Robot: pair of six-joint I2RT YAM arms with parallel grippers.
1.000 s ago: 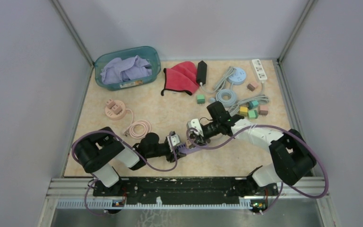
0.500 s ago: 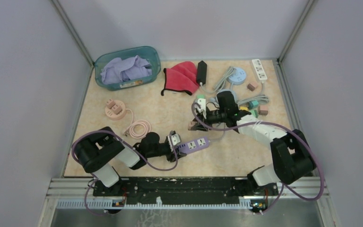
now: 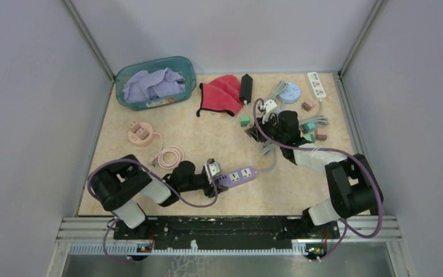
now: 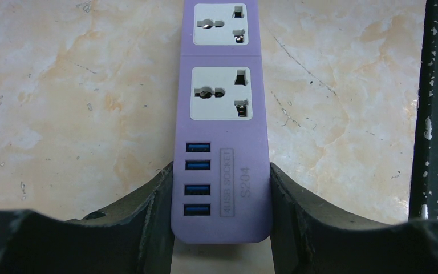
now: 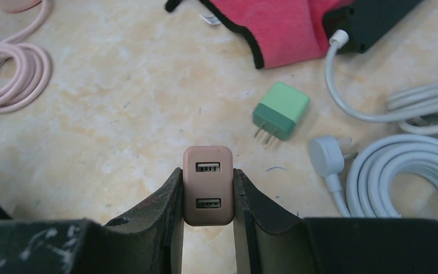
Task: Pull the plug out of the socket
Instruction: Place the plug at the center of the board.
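The bare spot on the tabletop by the green adapter's pins is below my right gripper. So the plug will go down there next, and my right gripper will release it.
The socket is a purple power strip (image 3: 240, 174) lying flat near the front of the table. Both of its outlets (image 4: 220, 93) are bare. My left gripper (image 4: 221, 174) is shut on its USB end, with a finger (image 4: 154, 200) pressed to each side. The plug, a small brown two-port USB adapter (image 5: 207, 191), is pinched in my right gripper (image 5: 207, 172). It hangs above the table, well clear of the strip. In the top view my right gripper (image 3: 258, 130) is back right of the strip, near the grey cables.
A green adapter (image 5: 280, 110), a white plug and coiled cable (image 5: 410, 165), a red cloth (image 3: 222, 92) and a black power strip (image 3: 246, 88) lie ahead of my right gripper. A teal basket (image 3: 156, 83) stands back left. A pink socket with cable (image 3: 140, 133) lies left.
My right gripper has pulled the plug out of the purple strip and carried it up, back and right. The left gripper and the strip have stayed put.
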